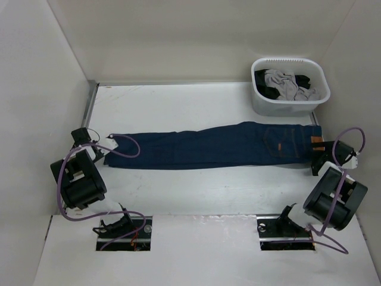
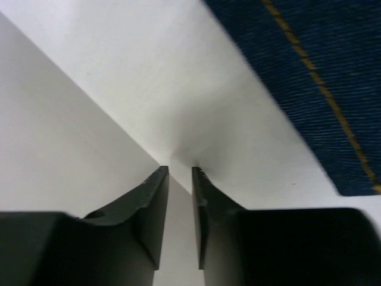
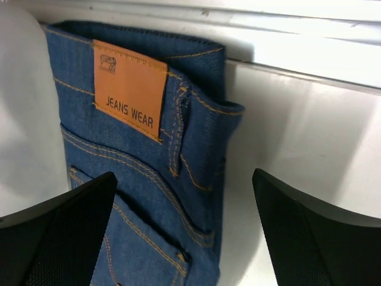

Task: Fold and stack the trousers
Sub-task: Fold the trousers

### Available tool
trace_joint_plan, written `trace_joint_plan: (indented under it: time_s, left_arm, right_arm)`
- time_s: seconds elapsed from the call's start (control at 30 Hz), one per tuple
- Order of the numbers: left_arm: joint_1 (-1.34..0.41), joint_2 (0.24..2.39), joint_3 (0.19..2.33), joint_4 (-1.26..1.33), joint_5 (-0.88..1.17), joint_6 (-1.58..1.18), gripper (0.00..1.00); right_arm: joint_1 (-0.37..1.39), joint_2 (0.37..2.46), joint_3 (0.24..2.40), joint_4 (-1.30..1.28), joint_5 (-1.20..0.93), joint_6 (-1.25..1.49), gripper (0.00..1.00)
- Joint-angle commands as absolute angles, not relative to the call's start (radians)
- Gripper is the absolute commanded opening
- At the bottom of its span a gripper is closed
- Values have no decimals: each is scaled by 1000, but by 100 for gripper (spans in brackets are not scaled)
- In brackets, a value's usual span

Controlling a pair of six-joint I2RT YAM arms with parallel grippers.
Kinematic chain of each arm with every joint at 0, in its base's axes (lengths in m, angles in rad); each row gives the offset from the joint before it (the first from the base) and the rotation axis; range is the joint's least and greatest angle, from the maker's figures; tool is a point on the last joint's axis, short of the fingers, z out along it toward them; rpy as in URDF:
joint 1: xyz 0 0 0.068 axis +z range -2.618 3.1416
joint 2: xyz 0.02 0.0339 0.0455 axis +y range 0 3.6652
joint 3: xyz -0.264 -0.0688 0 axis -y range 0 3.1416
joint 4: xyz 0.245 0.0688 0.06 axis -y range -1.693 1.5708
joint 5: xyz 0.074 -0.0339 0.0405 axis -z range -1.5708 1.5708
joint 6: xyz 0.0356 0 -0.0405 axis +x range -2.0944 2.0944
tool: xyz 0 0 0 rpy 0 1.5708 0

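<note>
The waistband's near corner [image 1: 311, 159] [image 3: 208, 140] is below my right gripper, between its open fingers, so my right gripper will move down and slightly outward over that denim and close there.
The trousers [image 1: 208, 149] lie flat and stretched out across the table, hems at the left and waistband with its tan patch [image 1: 318, 141] at the right. My left gripper [image 1: 95, 149] sits just left of the hems. In the left wrist view its fingers [image 2: 156, 202] stand a narrow gap apart over bare table, holding nothing, with the hem [image 2: 333, 71] off to the upper right. My right gripper [image 3: 184, 174] is wide open above the waistband's near corner. The "JEANS WEAR" patch [image 3: 130, 89] lies ahead of it, and nothing is gripped.
A white laundry basket [image 1: 262, 101] with grey and black clothes stands at the back right, close to the waistband. Enclosure walls surround the table, and a metal strip [image 1: 89, 104] runs along its left edge. Purple cables loop off both arms.
</note>
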State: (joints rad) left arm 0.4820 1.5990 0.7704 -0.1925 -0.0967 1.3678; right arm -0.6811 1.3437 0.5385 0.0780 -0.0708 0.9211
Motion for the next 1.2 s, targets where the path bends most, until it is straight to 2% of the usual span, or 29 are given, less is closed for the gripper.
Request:
trace_joint_plan:
  time_s: [0.0,0.07,0.17,0.23,0.33,0.5,0.63,0.67,0.8,0.97,1.07,1.17]
  left_arm:
    - [492,1549,876,-184,-34,1301,25]
    - [478,1540,931,-196,-9,1247,28]
    - [365,1508,974,-270,24,1183,30]
    - [267,1499,966,-319,25,1174,34]
    - [147,1523,913,-321,2,1157,42]
    - [67,1635,835,-259,-80,1160,43]
    - [79,1732,822,-192,-159,1172,42]
    - [84,1739,824,-193,-164,1169,42]
    - [78,1718,802,-176,-173,1181,42]
    - [84,1694,778,-176,-176,1187,42]
    - [99,1678,755,-170,-176,1193,42]
    - [99,1649,726,-144,-173,1198,42]
  right_arm:
    - [-668,1410,592,172,-120,928,100]
    - [-654,1443,630,140,-109,917,91]
    - [-654,1482,678,74,-72,939,82]
    - [-653,1502,716,13,-48,957,79]
    - [-634,1540,771,-44,-17,943,69]
    - [-627,1574,793,-58,-11,945,38]
    - [-645,1574,755,-23,-40,939,6]
    - [-647,1559,741,-18,-31,928,0]
    - [-585,1430,709,-47,76,839,0]
    - [-455,1162,684,-127,297,701,0]
    - [-386,1010,718,-159,363,548,0]
    - [-241,879,762,-143,382,361,0]
